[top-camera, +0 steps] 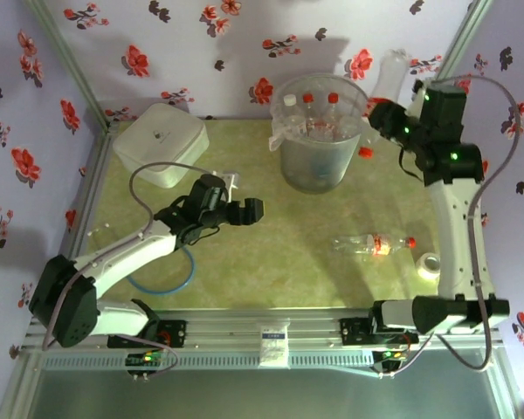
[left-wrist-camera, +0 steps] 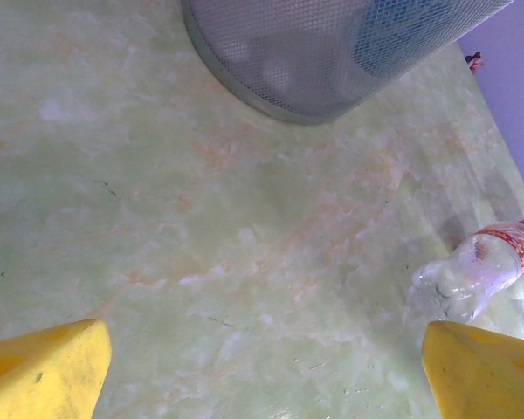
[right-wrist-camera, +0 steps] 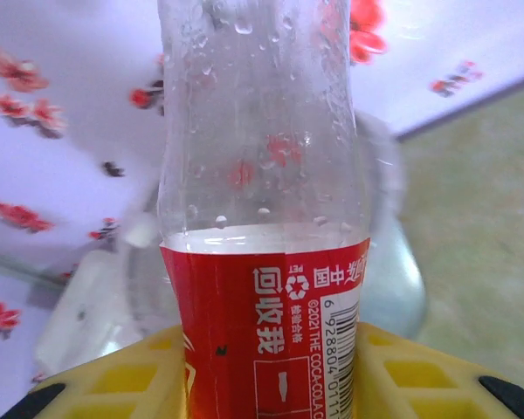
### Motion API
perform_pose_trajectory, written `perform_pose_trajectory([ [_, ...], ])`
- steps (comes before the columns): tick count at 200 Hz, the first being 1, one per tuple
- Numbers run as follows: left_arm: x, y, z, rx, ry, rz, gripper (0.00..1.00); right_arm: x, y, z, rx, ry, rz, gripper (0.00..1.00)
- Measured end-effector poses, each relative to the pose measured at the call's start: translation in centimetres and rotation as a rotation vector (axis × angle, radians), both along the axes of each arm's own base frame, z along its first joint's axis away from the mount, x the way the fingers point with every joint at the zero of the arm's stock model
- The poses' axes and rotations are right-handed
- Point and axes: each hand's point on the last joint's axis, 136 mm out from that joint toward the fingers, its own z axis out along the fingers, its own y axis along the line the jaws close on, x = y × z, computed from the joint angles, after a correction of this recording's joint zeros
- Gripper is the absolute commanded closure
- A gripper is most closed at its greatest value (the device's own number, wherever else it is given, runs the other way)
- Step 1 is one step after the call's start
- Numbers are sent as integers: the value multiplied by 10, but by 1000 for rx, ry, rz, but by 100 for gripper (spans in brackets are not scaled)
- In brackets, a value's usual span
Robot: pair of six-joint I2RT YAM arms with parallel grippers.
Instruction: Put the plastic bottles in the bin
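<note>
The clear bottle still hangs outside the bin, so next I will swing my right gripper over the bin's rim to the bin's opening and lower it to let go of the bottle.
The bin is a round wire-mesh basket at the back of the table, with several red-capped plastic bottles standing inside. My right gripper hangs just right of its rim, shut on a clear bottle with a red label. The yellow fingers press the label from both sides. Another bottle lies on its side on the table at the right, also in the left wrist view. My left gripper hovers open over mid-table with nothing between its fingers.
A white lidded box sits at the back left. A roll of tape lies near the right arm, and a blue cable loop by the left arm. Flowered walls close in the back and sides.
</note>
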Motion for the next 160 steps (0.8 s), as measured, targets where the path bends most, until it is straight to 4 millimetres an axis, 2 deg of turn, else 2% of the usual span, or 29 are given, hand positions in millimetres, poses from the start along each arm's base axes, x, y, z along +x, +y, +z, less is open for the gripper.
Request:
perform_pose_trajectory([
  [11,-2,2,5,-11,-9,2,8,14,15,9,2,-12,38,68],
  [25,-6,5,10,-25,-20,4,8,35,34,5,0,3,81,68],
  [48,-10,10,17,-43,-35,12,8,69,62,-24,-14,74,141,68],
  [73,-12,13,16,-58,-38,25,8,97,84,-57,-48,154,190,68],
  [102,-11,13,14,-57,-33,28,8,109,97,-83,-89,211,224,66],
  [127,-11,13,12,-51,-27,29,8,113,101,-94,-116,235,239,49],
  [136,-11,13,11,-50,-25,29,8,113,101,-98,-125,244,243,45],
  [160,-10,12,10,-44,-19,29,8,111,106,-110,-146,276,260,47],
])
